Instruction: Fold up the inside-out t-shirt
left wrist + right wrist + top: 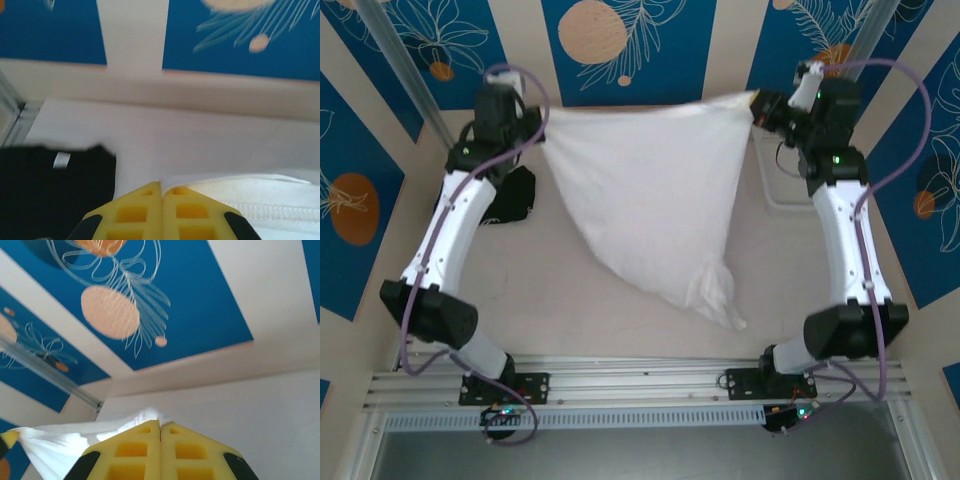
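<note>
The shirt's upper corner goes back and down over the near table in my left gripper next, then gets released, as the shirt still hangs stretched.
The white inside-out t-shirt (650, 200) hangs stretched between both arms at the back of the table, its lower part tapering to a bunched tip (720, 300) on the table. My left gripper (535, 125) is shut on the shirt's left upper corner; in the left wrist view its yellow jaws (161, 187) pinch a white hem (240, 192). At the back right, my right gripper (758, 105) is shut on the other upper corner. The right wrist view shows white fabric (55, 445) trailing left from the closed jaws (160, 424).
A black folded garment (512, 198) lies under the left arm at the back left, also in the left wrist view as a black garment (50, 185). A pale tray outline (782, 190) sits by the right arm. Patterned blue walls enclose the table.
</note>
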